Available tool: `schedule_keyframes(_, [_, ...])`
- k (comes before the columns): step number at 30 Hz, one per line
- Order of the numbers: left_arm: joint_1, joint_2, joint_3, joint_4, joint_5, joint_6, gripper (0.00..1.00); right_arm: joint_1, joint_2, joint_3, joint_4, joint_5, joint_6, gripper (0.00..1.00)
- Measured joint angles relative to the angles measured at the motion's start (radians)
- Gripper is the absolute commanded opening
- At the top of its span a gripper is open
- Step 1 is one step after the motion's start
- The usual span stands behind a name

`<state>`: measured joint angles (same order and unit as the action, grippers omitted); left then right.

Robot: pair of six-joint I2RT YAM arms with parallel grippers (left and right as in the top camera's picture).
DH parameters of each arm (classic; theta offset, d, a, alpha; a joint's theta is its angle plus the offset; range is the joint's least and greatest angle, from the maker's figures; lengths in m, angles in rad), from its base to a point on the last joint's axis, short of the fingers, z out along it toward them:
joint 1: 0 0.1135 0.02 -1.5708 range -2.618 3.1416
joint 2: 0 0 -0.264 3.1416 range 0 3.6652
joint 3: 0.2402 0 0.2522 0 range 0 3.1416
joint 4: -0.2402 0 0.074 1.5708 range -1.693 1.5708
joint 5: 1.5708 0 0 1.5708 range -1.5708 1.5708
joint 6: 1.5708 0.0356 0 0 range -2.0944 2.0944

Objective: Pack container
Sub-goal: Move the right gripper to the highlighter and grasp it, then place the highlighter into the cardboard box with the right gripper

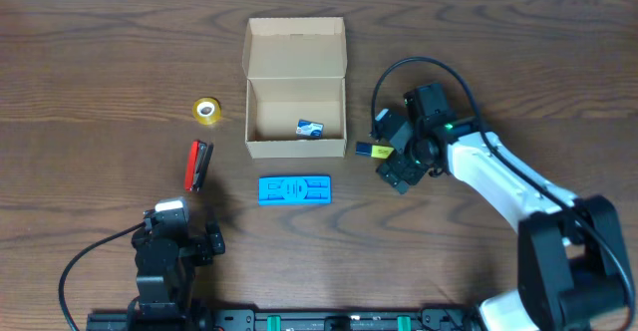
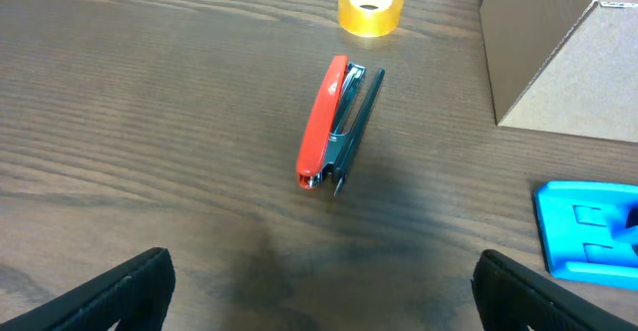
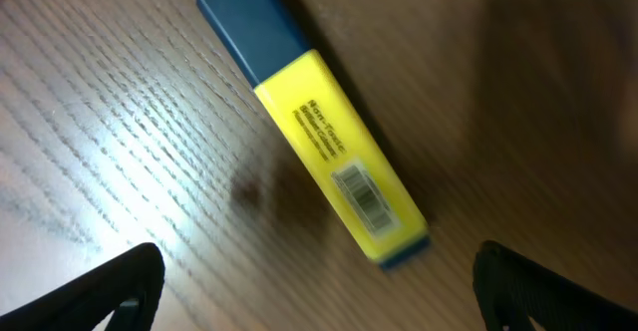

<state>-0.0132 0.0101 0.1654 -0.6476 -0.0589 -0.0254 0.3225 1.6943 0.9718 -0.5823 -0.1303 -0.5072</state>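
My right gripper shifts slightly toward the container [image 1: 295, 97] next and then lowers, to get onto the yellow highlighter's barcode end, nearest my open fingertips.
The tan cardboard container [image 1: 295, 97] stands open at the table's upper middle, its flap lid folded back; a small blue-and-white item [image 1: 310, 128] lies inside. Its corner shows in the left wrist view [image 2: 558, 57]. A yellow highlighter with a dark blue cap [image 1: 373, 151] [image 3: 317, 127] lies on the table just right of the container. My right gripper [image 3: 319, 291] is open right over it, fingers on either side, touching nothing. My left gripper [image 2: 319, 296] is open and empty near the front left, short of a red stapler [image 1: 198, 165] [image 2: 335, 122].
A yellow tape roll [image 1: 206, 110] [image 2: 370, 7] lies left of the container. A flat blue plastic piece [image 1: 295, 188] [image 2: 588, 226] lies in front of the container. The right arm's black cable [image 1: 399, 72] loops over the table beside the container.
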Motion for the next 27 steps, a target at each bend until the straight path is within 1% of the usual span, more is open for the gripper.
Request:
schedule_keyframes(7, [0.0, 0.0, 0.0, 0.0, 0.0, 0.0, 0.95, 0.0, 0.092, -0.001, 0.075, -0.035, -0.024, 0.91])
schedule_keyframes(9, [0.0, 0.0, 0.0, 0.0, 0.0, 0.0, 0.95, 0.0, 0.1, 0.0, 0.087, -0.035, -0.03, 0.87])
schedule_keyframes(11, [0.0, 0.0, 0.0, 0.0, 0.0, 0.0, 0.95, 0.0, 0.103, 0.0, 0.092, -0.035, -0.037, 0.78])
schedule_keyframes(15, [0.0, 0.0, 0.0, 0.0, 0.0, 0.0, 0.95, 0.0, 0.106, 0.002, 0.096, -0.042, -0.037, 0.49])
schedule_keyframes(18, [0.0, 0.0, 0.0, 0.0, 0.0, 0.0, 0.95, 0.0, 0.106, 0.002, 0.091, -0.043, -0.037, 0.35])
schedule_keyframes(19, [0.0, 0.0, 0.0, 0.0, 0.0, 0.0, 0.95, 0.0, 0.106, 0.003, 0.085, -0.044, -0.029, 0.31])
schedule_keyframes(27, [0.0, 0.0, 0.0, 0.0, 0.0, 0.0, 0.95, 0.001, 0.105, 0.013, 0.055, -0.034, 0.021, 0.15])
